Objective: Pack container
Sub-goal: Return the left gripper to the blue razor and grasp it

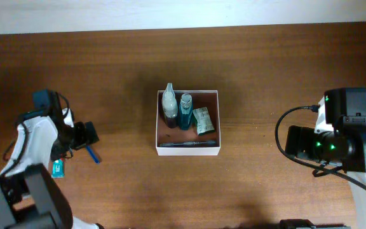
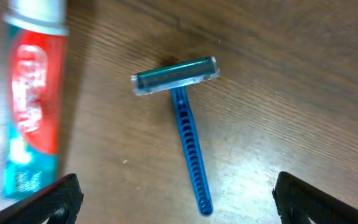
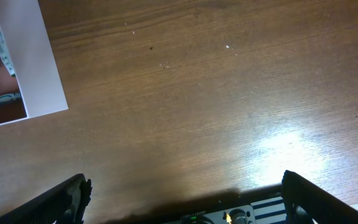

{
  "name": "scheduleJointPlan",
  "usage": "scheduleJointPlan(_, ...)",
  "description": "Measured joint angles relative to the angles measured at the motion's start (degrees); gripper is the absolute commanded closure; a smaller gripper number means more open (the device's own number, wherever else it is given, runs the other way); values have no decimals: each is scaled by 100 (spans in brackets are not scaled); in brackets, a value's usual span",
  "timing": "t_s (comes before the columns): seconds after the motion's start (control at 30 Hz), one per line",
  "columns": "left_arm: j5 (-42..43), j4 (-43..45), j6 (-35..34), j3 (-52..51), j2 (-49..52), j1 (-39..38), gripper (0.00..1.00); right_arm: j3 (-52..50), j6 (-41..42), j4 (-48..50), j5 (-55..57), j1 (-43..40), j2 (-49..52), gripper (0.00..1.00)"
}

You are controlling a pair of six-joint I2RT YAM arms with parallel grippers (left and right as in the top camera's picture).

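Observation:
The razor lies flat with its handle between the left gripper's open fingers, so the left gripper will next go down to the blue razor's handle (image 1: 92, 153) (image 2: 191, 145), behind the razor's head.
The container (image 1: 157, 121), a square white-walled box with a pinkish-brown inside, sits mid-table. It holds a clear spray bottle (image 1: 169, 104), a teal bottle (image 1: 186, 111), a green packet (image 1: 203, 120) and a dark toothbrush (image 1: 188, 144). A blue razor (image 2: 188, 137) lies flat on the wood beside a red and teal toothpaste tube (image 2: 33, 99). My left gripper (image 2: 179, 202) is open just over the razor's handle end, holding nothing. My right gripper (image 3: 185, 199) is open and empty over bare wood, with the container's white wall (image 3: 33, 68) to its upper left.
The razor (image 1: 93, 154) and toothpaste (image 1: 58, 168) lie at the table's left, next to the left arm (image 1: 40, 137). The right arm (image 1: 335, 143) stands at the right side, well apart from the box. Dark wooden tabletop (image 1: 265, 70) surrounds everything.

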Motion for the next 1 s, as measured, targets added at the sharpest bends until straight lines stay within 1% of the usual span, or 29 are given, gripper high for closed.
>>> scheduleJointPlan(0.17,44,214,-2,-2,295,-59,1,0,2,0,0,0,0,8)
scheduleJointPlan(0.5,90,304,-13,-2,763,-157,1,0,0,0,0,0,0,8)
scheduleJointPlan(0.63,72,297,-31,15,793,-166,1,0,0,0,0,0,0,8)
scheduleJointPlan(0.7,66,289,-46,20,798,-166,11,0,0,0,0,0,0,8)
scheduleJointPlan(0.8,22,260,-74,22,811,-160,40,0,0,0,0,0,0,8)
scheduleJointPlan(0.87,4,212,-83,22,824,-162,57,0,-2,0,0,0,0,9)
scheduleJointPlan(0.93,9,184,-57,22,831,-160,68,0,0,0,0,0,0,8)
scheduleJointPlan(1.0,15,162,-76,24,835,-160,74,0,-2,0,0,0,0,9)
